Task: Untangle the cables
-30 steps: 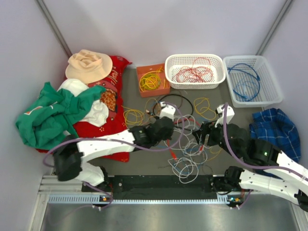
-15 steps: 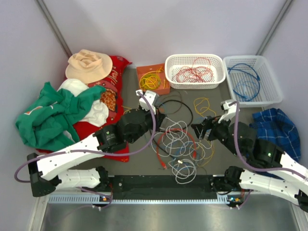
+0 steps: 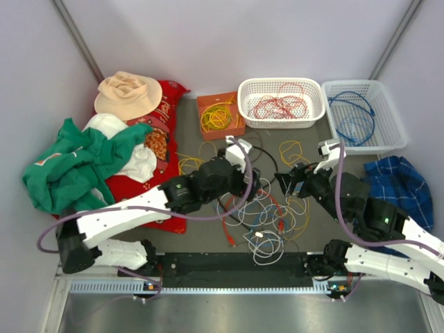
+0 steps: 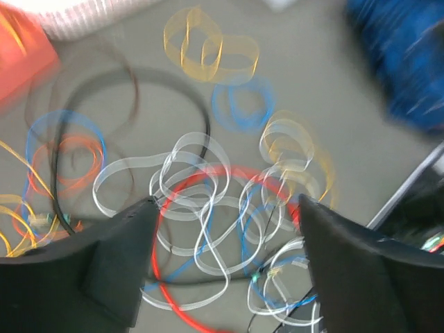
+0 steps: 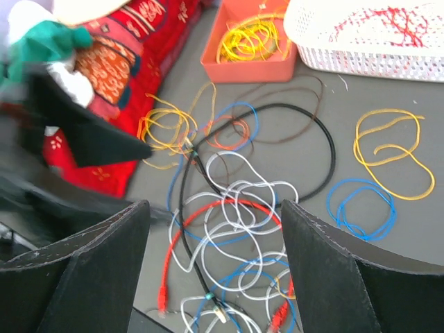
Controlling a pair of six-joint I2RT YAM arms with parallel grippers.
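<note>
The red cable's bend runs through the white loops below, so my left gripper lowers onto the bend's side facing the clothes pile [image 4: 167, 200] next.
The cables [image 3: 260, 215] lie in a loose tangle on the grey table between the two arms: white loops [image 5: 267, 201], a red one [image 5: 208, 211], blue ones and a black loop [image 5: 326, 149]. Motion blurs them in the left wrist view, where a red cable [image 4: 208, 173] curves through white loops [image 4: 194, 156]. My left gripper [image 3: 251, 184] [image 4: 227, 201] hangs open over the tangle's left part with nothing between its fingers. From the right, my right gripper [image 3: 286, 186] [image 5: 215, 205] is also open above the tangle, holding nothing.
An orange tray [image 3: 220, 114] holds yellow cables, one white basket [image 3: 281, 103] red ones, another [image 3: 361, 114] blue ones. Loose yellow cables [image 3: 191, 165] [image 3: 295, 151] lie apart. A clothes pile [image 3: 90, 159] with a hat [image 3: 128, 94] is at left, a plaid cloth [image 3: 395, 180] at right.
The left gripper swung back toward the left, then returned over the tangle and opened. The tangle has spread and shifted slightly. The right gripper moved a little back and up.
</note>
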